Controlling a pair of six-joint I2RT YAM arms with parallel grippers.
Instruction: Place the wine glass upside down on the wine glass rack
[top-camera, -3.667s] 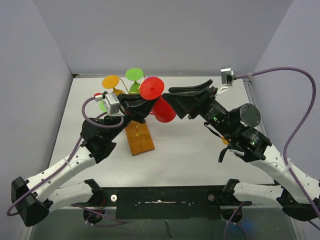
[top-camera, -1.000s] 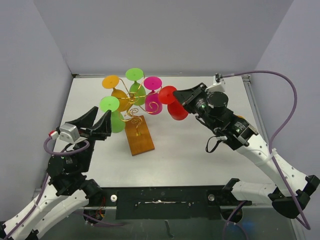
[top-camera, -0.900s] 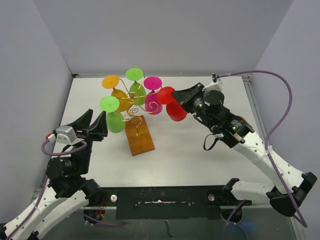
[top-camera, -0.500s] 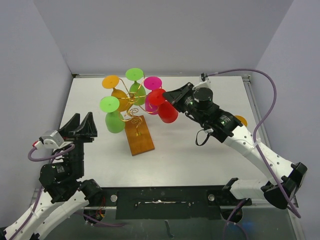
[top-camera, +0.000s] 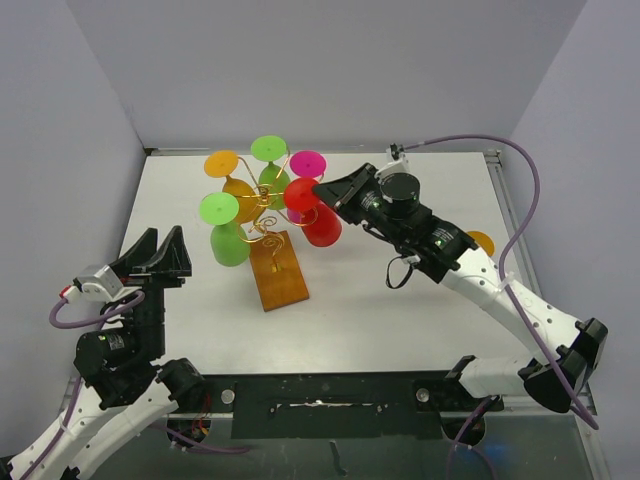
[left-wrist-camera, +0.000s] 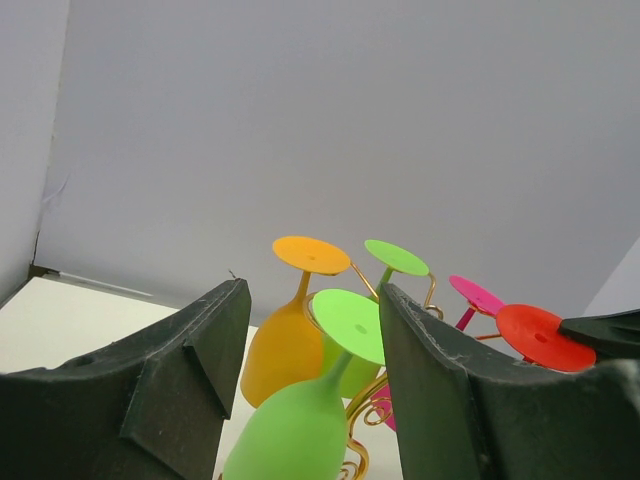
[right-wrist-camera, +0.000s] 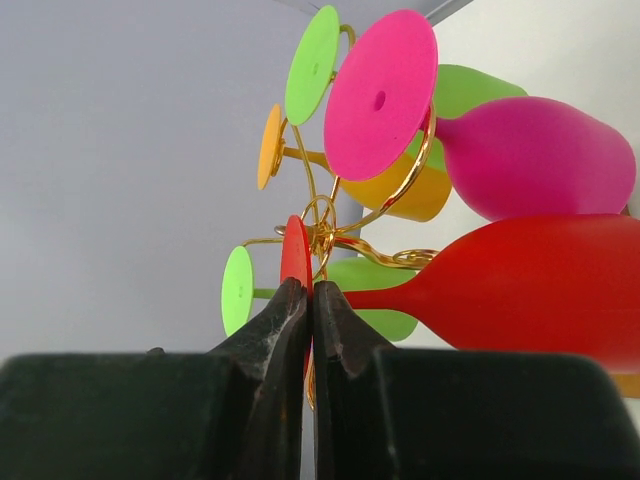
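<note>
My right gripper will next move back until the red foot is over the empty gold hook (top-camera: 307, 222), then release the glass.
The red wine glass (top-camera: 322, 228) hangs upside down and tilted at the right side of the wine glass rack (top-camera: 262, 215), whose gold wire arms rise from a brown wooden base (top-camera: 278, 275). My right gripper (top-camera: 320, 189) is shut on the rim of the glass's red foot (right-wrist-camera: 296, 255). In the right wrist view the red bowl (right-wrist-camera: 540, 285) lies just below a curled gold arm (right-wrist-camera: 400, 258); whether the stem rests in it I cannot tell. My left gripper (top-camera: 160, 258) stands open at the near left, apart from the rack, with nothing between its fingers (left-wrist-camera: 200, 340).
Hanging upside down on the rack are a magenta glass (top-camera: 306, 163), an orange glass (top-camera: 232, 185) and two green glasses (top-camera: 226, 235) (top-camera: 270, 160). An orange disc (top-camera: 482, 241) shows on the table behind my right arm. Grey walls close in the left, back and right sides.
My right arm has carried the red glass leftward up to the rack. My left arm has drawn back toward the near left, now open.
</note>
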